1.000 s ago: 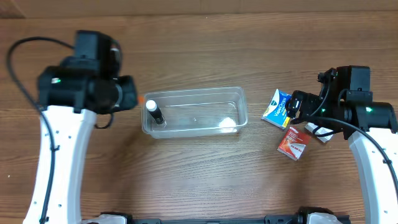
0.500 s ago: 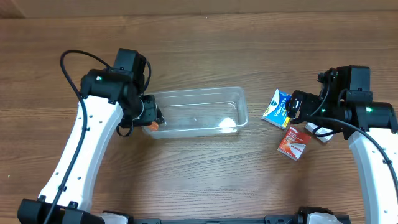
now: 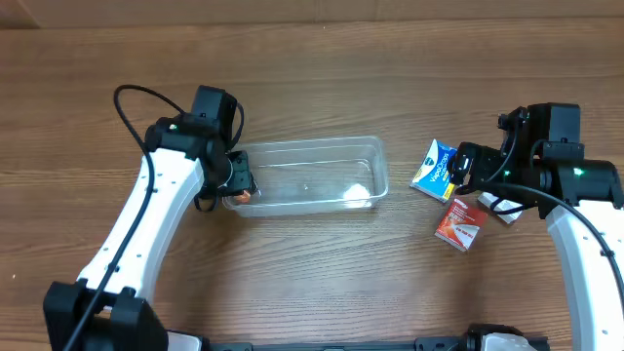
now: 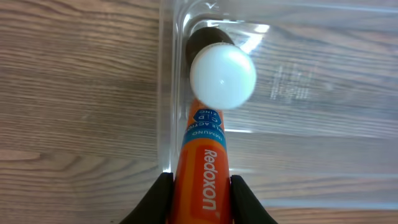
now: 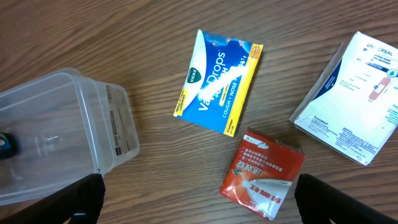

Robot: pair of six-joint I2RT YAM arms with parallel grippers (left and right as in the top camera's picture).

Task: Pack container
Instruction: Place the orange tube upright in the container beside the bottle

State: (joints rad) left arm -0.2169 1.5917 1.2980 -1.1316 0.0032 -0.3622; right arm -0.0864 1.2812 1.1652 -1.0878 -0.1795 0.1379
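The left gripper lowers toward the container's near corner next and releases the orange Redoxon tube (image 4: pixel 202 168) beside the white-capped bottle, since the tube's end points inside the container's rim.
The clear plastic container (image 3: pixel 322 156) lies in the middle of the table. It also shows in the left wrist view (image 4: pixel 311 93) and the right wrist view (image 5: pixel 62 124). My left gripper (image 3: pixel 237 185) is at its left end, shut on an orange Redoxon tube (image 4: pixel 202 168). The tube is upright, lowered into the container. A dark bottle with a round white cap (image 4: pixel 222 76) stands just inside that end, touching the tube's tip. My right gripper (image 5: pixel 199 193) is open and empty above the packets to the right of the container.
Right of the container lie a blue cough-drop packet (image 3: pixel 436 168), a red packet (image 3: pixel 460 224) and a white box (image 3: pixel 502 207). They also show in the right wrist view: the blue packet (image 5: pixel 219 81), the red packet (image 5: pixel 264 171) and the white box (image 5: pixel 357 96).
My left arm has swung in from the left and come down at the container's left end with the orange tube. The right arm has not moved.
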